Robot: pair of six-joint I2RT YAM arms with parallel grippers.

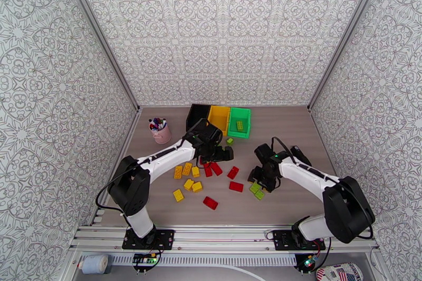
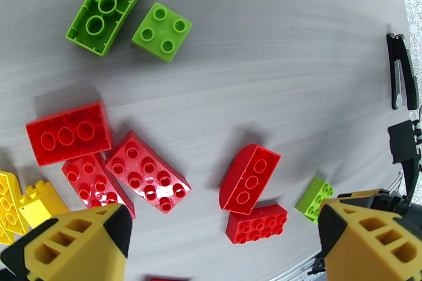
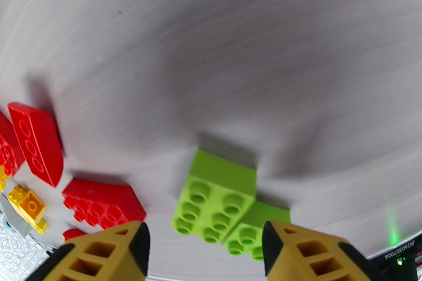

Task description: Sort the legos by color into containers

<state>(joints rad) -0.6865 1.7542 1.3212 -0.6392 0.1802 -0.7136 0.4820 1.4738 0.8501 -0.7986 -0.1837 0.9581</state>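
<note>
My right gripper lowers its open fingers astride the larger green lego below next and closes them.
Red, yellow and light green legos lie scattered on the table. My left gripper [image 1: 215,153] hangs open over the red legos [image 1: 216,168], with nothing between its fingers [image 2: 79,245]. Below it lie a flat red brick [image 2: 68,133], a red curved one [image 2: 249,177] and two green ones [image 2: 162,31]. My right gripper [image 1: 262,177] is open and low over two touching green legos [image 3: 217,197], one finger [image 3: 316,253] on each side and a gap to the bricks. The black bin [image 1: 197,115], yellow bin [image 1: 219,118] and green bin [image 1: 240,114] stand in a row at the back. One green lego [image 1: 240,126] lies in the green bin.
A pink cup of pens [image 1: 161,131] stands at the back left, beside the left arm. Several yellow legos [image 1: 188,184] lie near the front left. Patterned walls close in the table on three sides.
</note>
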